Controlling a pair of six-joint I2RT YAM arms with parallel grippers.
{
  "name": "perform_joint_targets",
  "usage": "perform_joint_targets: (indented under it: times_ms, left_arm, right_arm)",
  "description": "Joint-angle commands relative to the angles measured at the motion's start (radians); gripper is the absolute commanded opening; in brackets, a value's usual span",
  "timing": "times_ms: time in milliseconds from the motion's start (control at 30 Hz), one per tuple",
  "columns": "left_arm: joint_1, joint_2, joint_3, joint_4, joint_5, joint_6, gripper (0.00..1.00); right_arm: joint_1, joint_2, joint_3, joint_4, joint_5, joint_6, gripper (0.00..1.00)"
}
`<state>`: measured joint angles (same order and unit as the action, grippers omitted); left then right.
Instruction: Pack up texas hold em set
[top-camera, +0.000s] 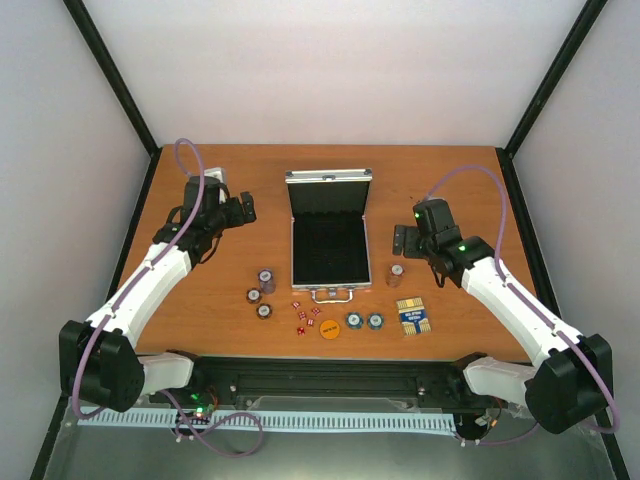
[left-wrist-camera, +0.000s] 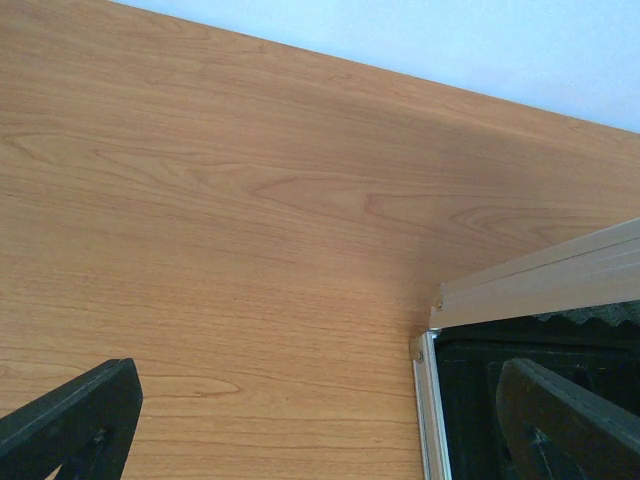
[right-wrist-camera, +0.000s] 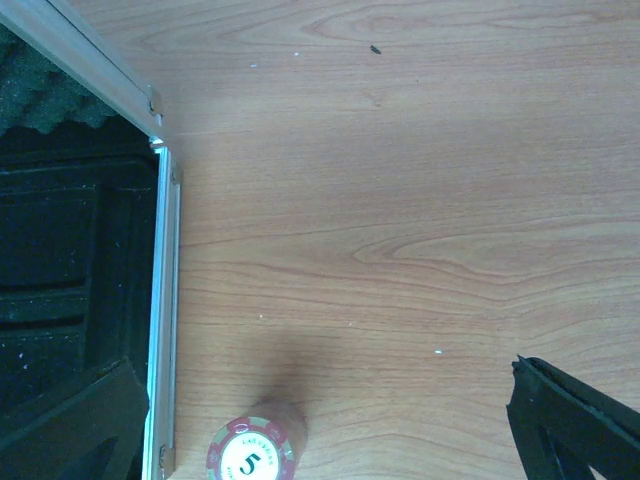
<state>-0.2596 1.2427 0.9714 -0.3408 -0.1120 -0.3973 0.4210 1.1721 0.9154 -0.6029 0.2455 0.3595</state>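
My right gripper moves back and down over the red chip stack (top-camera: 397, 273) on the tabletop next, because it still stands outside the open case (top-camera: 330, 250) beside it.
The silver case (top-camera: 330, 250) lies open mid-table with its black lining up and its lid (top-camera: 329, 195) standing at the back. Striped chips (top-camera: 264, 290) lie to its left, and a red chip stack (top-camera: 397, 273) stands to its right. Red dice (top-camera: 305, 315), the orange disc (top-camera: 330, 328), two blue chips (top-camera: 364, 322) and the card deck (top-camera: 411, 316) lie in front. My left gripper (top-camera: 243, 210) is open and empty by the case's back left corner (left-wrist-camera: 430, 345). My right gripper (top-camera: 400, 240) is open and empty beside the case's right rim (right-wrist-camera: 160, 300), above the red stack (right-wrist-camera: 250, 452).
Black frame posts stand at the table's left and right edges, with white walls behind. The arm bases and a black rail (top-camera: 330, 375) run along the near edge. Bare wood (top-camera: 460, 190) lies behind the right arm.
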Motion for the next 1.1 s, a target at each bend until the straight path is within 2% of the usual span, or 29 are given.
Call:
perform_joint_targets:
  times_ms: [0, 233, 367, 667, 1067]
  left_arm:
    - [-0.007, 0.0, 0.038, -0.013, -0.004, -0.012, 1.0]
    - [-0.007, -0.008, 0.037, -0.018, -0.005, -0.012, 1.0]
    - [-0.007, -0.015, 0.036, -0.019, -0.009, -0.011, 1.0]
    - [-0.007, -0.013, 0.032, -0.015, -0.002, -0.016, 1.0]
    - [-0.007, -0.004, 0.036, -0.015, -0.005, -0.009, 1.0]
  right_arm:
    - [0.008, -0.03, 0.003, -0.002, 0.016, -0.022, 1.0]
    - [0.009, -0.027, -0.047, 0.044, -0.093, -0.046, 0.99]
    - [0.01, 0.027, -0.07, 0.059, -0.171, -0.035, 0.89]
    - [0.011, 0.112, -0.12, 0.13, -0.206, -0.03, 0.86]
    - [0.033, 0.224, -0.145, 0.173, -0.22, -0.024, 0.74]
